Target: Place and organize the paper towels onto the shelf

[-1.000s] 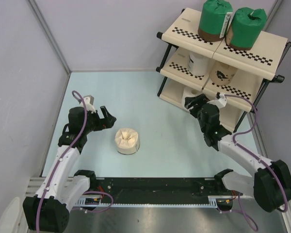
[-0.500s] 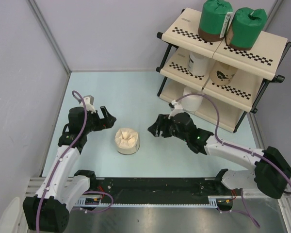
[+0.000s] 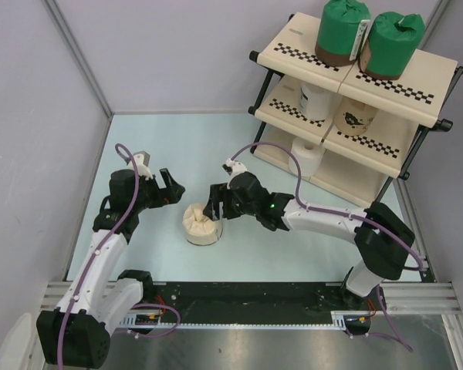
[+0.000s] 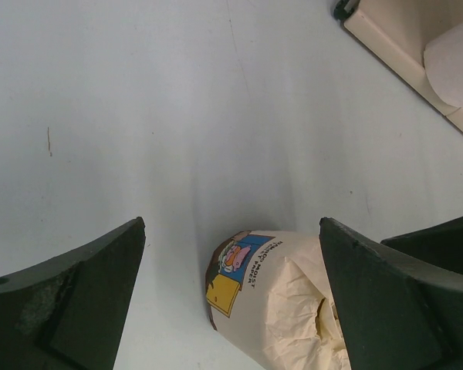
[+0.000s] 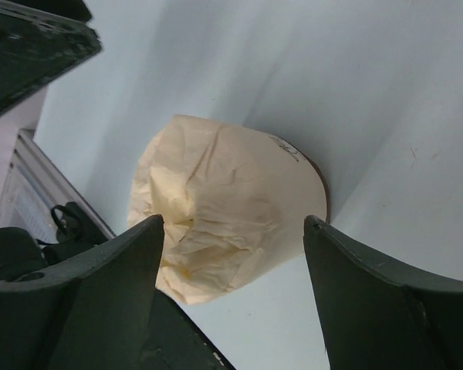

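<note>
The tan-wrapped roll is still below my right gripper's open fingers. My right gripper needs to move down over the roll, with one finger into its crumpled top and one outside the roll's side.
A tan-wrapped paper towel roll stands on the table between my arms. It also shows in the left wrist view and the right wrist view. My right gripper is open just above its right side, jaws either side of its crumpled top. My left gripper is open and empty, a little to the roll's upper left. The shelf stands at the back right. It holds two green rolls on top, a white roll and a tan-wrapped roll on the middle tier and a bare white roll on the bottom tier.
Grey walls enclose the pale table on the left and back. A black rail runs along the near edge. The shelf's bottom panel and the bare roll show at the left wrist view's top right.
My right arm has swung left from the shelf's bottom tier across the table to the tan roll. The left arm and the roll have not moved.
</note>
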{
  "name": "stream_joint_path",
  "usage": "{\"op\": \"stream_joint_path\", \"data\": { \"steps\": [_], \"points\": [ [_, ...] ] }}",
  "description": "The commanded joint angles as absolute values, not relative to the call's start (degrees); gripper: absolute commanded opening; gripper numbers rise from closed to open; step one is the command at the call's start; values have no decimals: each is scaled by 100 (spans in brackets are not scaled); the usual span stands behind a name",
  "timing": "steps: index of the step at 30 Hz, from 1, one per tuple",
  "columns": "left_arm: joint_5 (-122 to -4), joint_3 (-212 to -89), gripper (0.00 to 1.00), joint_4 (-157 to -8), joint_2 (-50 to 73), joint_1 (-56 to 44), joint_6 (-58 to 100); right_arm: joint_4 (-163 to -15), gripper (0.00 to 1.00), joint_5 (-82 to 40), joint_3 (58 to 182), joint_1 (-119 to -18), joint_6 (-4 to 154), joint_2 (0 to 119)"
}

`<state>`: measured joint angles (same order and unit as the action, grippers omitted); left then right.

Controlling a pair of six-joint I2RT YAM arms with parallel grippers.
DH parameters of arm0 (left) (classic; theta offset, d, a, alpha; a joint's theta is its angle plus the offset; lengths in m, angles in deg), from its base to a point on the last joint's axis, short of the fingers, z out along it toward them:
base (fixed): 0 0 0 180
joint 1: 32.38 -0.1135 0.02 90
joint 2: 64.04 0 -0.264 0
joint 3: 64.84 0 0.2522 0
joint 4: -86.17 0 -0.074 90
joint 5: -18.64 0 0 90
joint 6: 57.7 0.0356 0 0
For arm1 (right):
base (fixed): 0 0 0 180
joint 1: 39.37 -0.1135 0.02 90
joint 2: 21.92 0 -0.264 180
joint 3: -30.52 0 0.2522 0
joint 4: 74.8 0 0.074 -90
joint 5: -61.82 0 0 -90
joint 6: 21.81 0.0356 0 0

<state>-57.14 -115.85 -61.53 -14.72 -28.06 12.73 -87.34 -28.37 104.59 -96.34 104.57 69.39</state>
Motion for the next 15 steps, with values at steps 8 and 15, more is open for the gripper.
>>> {"op": "stream_joint_path", "data": {
  "steps": [8, 15],
  "points": [
    [-5651, -11586, 100, -6267, -1473, -2851, 1191, -9278, 77, -3214, 11090, -9825, 10537, 7643],
    [-5625, -11586, 100, -6276, -1455, -2851, 1191, -9532, 74, -3319, 11353, -10001, 10449, 8003]
  ]
}}
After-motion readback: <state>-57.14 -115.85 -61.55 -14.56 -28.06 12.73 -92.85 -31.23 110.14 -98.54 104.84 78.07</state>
